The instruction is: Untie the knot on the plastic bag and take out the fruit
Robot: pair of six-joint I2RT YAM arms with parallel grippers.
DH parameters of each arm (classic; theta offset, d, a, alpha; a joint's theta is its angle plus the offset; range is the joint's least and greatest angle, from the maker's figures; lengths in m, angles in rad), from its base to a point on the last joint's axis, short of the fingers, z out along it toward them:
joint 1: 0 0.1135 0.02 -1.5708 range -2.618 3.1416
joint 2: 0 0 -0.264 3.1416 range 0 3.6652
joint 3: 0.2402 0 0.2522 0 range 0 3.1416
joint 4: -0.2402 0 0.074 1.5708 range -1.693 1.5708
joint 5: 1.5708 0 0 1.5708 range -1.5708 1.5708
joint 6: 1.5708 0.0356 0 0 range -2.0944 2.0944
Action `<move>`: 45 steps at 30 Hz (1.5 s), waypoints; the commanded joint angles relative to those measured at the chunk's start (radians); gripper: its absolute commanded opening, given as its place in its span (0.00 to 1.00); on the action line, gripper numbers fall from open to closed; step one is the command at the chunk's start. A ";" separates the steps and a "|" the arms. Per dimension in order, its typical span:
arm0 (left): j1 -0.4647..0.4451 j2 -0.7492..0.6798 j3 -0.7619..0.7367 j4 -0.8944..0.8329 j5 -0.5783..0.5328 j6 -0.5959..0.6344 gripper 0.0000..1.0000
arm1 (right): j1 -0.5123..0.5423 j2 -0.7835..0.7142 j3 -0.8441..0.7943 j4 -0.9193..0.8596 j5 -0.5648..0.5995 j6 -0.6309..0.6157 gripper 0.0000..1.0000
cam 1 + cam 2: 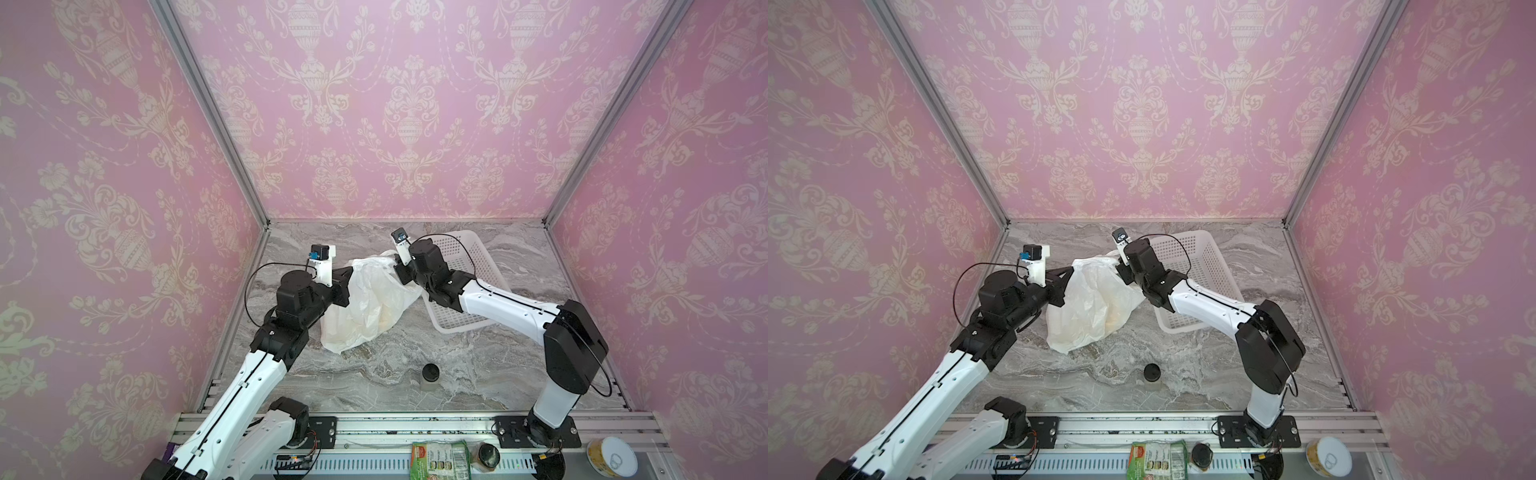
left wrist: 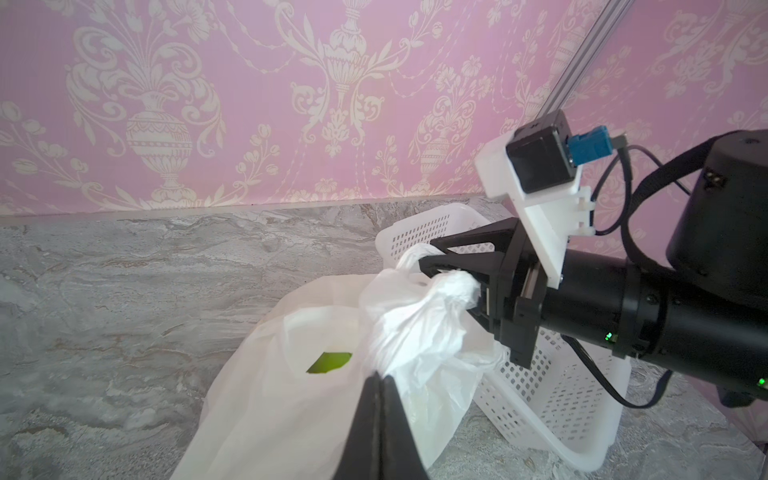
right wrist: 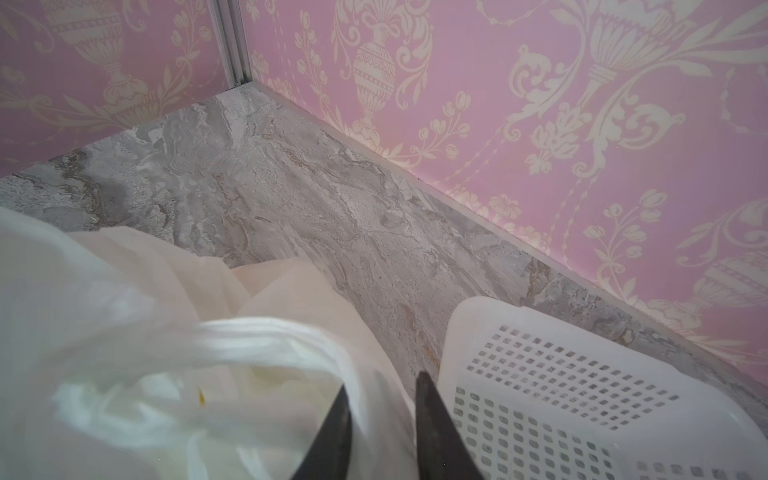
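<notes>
The bag's film goes up and outward toward the far side with my left gripper next and comes free there, because the marble outward of the bag lies bare.
The plastic bag [image 1: 365, 303] [image 1: 1088, 303] stands between both arms, a translucent white sack held up at its top. My left gripper [image 2: 380, 376] [image 1: 348, 275] is shut on the bag's film at its left upper edge. My right gripper [image 3: 380, 380] [image 2: 430, 254] pinches a handle strip of the bag [image 3: 104, 291], jaws narrowly apart around it. A loose, bunched white handle sits against the right gripper's lower finger. Of the fruit, a green piece [image 2: 330, 361] shows through a gap, and yellowish shapes [image 1: 386, 318] show through the film.
A white perforated basket [image 1: 469, 249] [image 2: 561, 395] lies tilted just right of the bag, under my right arm. A small dark-lidded jar [image 1: 430, 372] stands on the marble near the front. A green packet [image 1: 440, 459] and a can [image 1: 611, 457] rest on the front rail.
</notes>
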 commanded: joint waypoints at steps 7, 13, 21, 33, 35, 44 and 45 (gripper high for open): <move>0.017 -0.032 0.021 -0.011 -0.224 -0.004 0.00 | -0.084 -0.148 -0.141 0.027 0.063 0.172 0.00; 0.047 0.110 0.110 0.063 -0.168 -0.030 0.00 | -0.084 -0.217 -0.209 0.090 0.024 0.261 0.00; 0.218 0.404 0.423 0.111 0.095 -0.090 0.00 | -0.086 -0.170 -0.061 0.080 0.075 0.442 0.00; 0.270 0.567 0.646 0.010 0.099 -0.186 0.74 | -0.064 -0.022 0.126 0.071 0.038 0.551 0.00; 0.230 0.458 0.533 -0.024 -0.059 -0.128 0.81 | -0.053 -0.015 0.105 0.083 0.032 0.552 0.00; 0.083 0.147 0.127 0.016 -0.148 -0.210 0.85 | -0.002 -0.040 -0.026 0.175 0.034 0.564 0.00; 0.082 0.158 0.137 0.014 -0.145 -0.209 0.85 | 0.006 -0.051 -0.049 0.192 0.038 0.567 0.00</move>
